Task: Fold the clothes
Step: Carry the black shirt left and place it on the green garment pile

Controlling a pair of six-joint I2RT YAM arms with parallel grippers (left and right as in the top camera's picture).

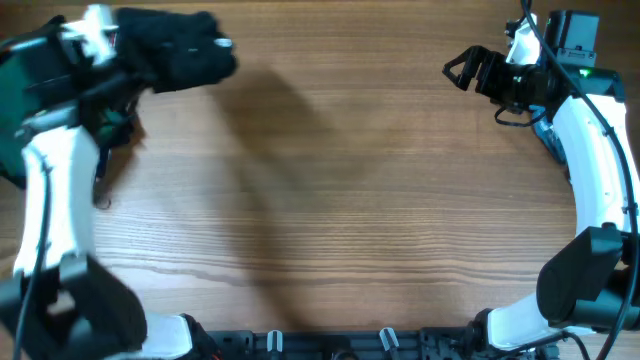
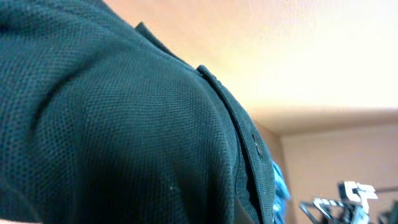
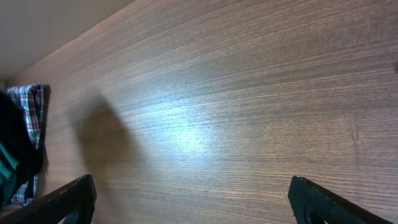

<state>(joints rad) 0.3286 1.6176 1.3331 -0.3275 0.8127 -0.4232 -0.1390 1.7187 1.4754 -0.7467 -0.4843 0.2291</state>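
Note:
The left gripper should move over the green piece, go down and let go of the shirt, because that piece is below the gripper, to its left in the overhead view.
A dark green knit shirt hangs bunched from my left gripper at the far left of the table, lifted off the wood. In the left wrist view the shirt fills about the left half of the frame with its collar edge showing, and the fingers are hidden behind it. My right gripper is open and empty at the far right; its two black fingertips are spread wide above bare wood. The right wrist view shows the dark shirt at its left edge.
More clothes lie at the table's left edge: a green piece and a plaid cloth. The wooden table spans the middle. The arm bases stand along the front edge.

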